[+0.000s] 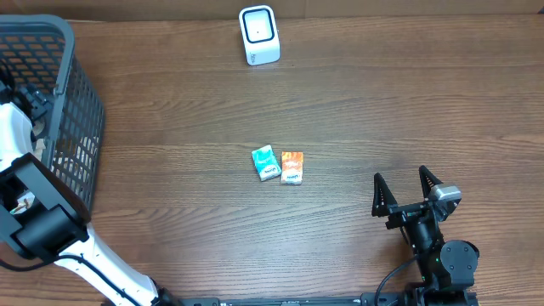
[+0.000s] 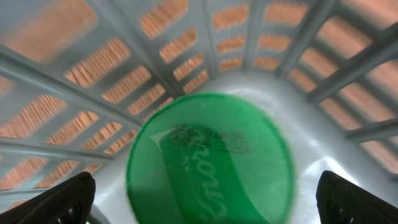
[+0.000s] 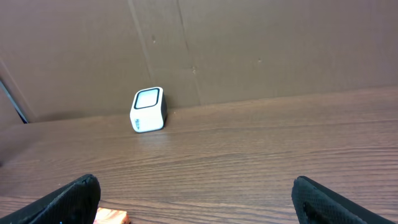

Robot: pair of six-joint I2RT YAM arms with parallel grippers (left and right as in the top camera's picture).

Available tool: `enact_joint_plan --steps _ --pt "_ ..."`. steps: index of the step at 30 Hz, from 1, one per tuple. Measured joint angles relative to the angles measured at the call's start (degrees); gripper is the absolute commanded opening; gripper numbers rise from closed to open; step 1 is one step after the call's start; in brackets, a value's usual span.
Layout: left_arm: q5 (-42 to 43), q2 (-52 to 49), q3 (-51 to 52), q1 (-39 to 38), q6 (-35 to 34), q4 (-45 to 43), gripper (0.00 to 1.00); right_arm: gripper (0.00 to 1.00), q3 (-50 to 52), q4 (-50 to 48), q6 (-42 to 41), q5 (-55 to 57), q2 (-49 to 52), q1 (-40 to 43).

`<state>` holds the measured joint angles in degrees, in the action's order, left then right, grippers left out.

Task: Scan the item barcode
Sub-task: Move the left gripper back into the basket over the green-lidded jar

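Note:
My left gripper will next go down over the round green item's top and close on its sides, as it is between my open fingers in the basket.
A round green item with script lettering lies on the floor of the grey mesh basket. It takes up the lower middle of the left wrist view. My left gripper hangs just above it, open, with one dark fingertip on each side and nothing gripped. The white barcode scanner stands at the table's far edge, and the right wrist view shows this scanner against the brown wall. My right gripper rests open near the front right of the table, empty.
Mid-table, a teal packet and an orange packet lie side by side. The orange packet peeks in by the right gripper's left finger. The basket's walls close in around my left gripper.

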<state>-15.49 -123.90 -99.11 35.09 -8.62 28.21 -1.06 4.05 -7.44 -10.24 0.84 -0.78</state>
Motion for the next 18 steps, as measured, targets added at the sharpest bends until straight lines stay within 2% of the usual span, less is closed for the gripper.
enact_joint_plan --steps 5,11,18 --pt "-0.2 -3.0 0.1 0.3 0.0 -0.9 0.92 1.00 0.0 0.0 0.0 0.0 0.0 0.0" --pt "-0.2 -3.4 0.4 0.4 -0.4 -3.5 0.64 1.00 0.0 0.0 0.0 0.0 0.0 0.0" --pt "-0.2 -3.4 0.4 0.4 -0.2 -4.2 0.56 1.00 0.0 0.0 0.0 0.0 0.0 0.0"
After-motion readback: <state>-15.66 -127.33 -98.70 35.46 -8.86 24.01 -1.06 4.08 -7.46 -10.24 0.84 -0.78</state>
